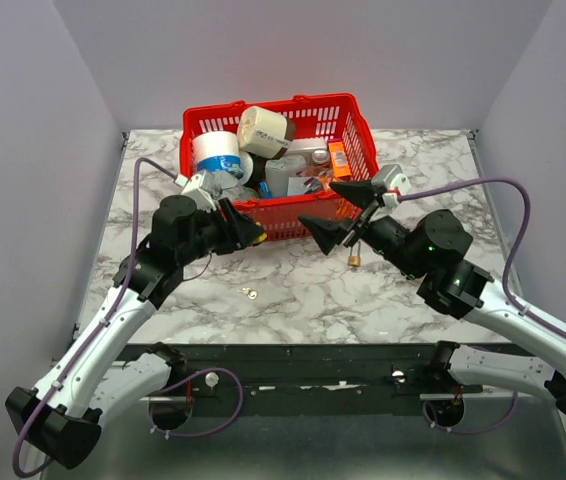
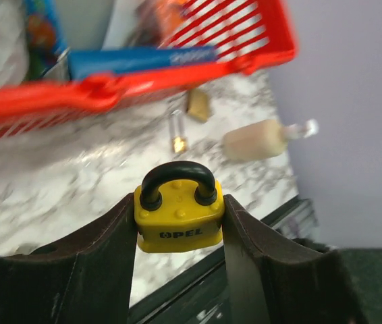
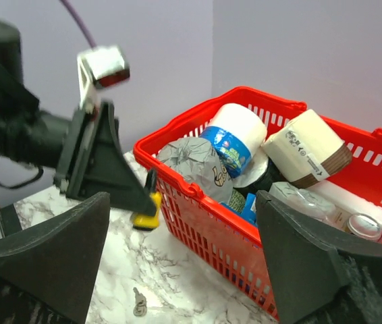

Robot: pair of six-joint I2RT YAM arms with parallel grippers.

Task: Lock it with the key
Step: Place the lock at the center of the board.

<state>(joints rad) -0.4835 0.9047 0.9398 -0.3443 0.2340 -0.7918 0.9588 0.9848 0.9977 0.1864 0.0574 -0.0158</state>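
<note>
The padlock should come back and down next in my left gripper, which should let it go on the bare marble beside the key (image 1: 250, 293), which is below and back of the gripper.
My left gripper (image 1: 251, 232) is shut on a yellow padlock (image 1: 257, 238) with a black shackle. It holds the padlock above the marble table, just in front of the red basket. In the left wrist view the padlock (image 2: 177, 219) sits squeezed between both fingers, shackle pointing away. A small silver key (image 1: 250, 293) lies flat on the marble in front of the padlock; it also shows in the right wrist view (image 3: 139, 302). My right gripper (image 1: 318, 202) is open and empty, held above the table right of the padlock and facing it (image 3: 148, 212).
A red basket (image 1: 273, 105) full of tape rolls, tubs and boxes stands at the back centre, close behind both grippers. A small brass padlock (image 1: 354, 259) lies on the marble under the right arm. The table's near edge is a black rail.
</note>
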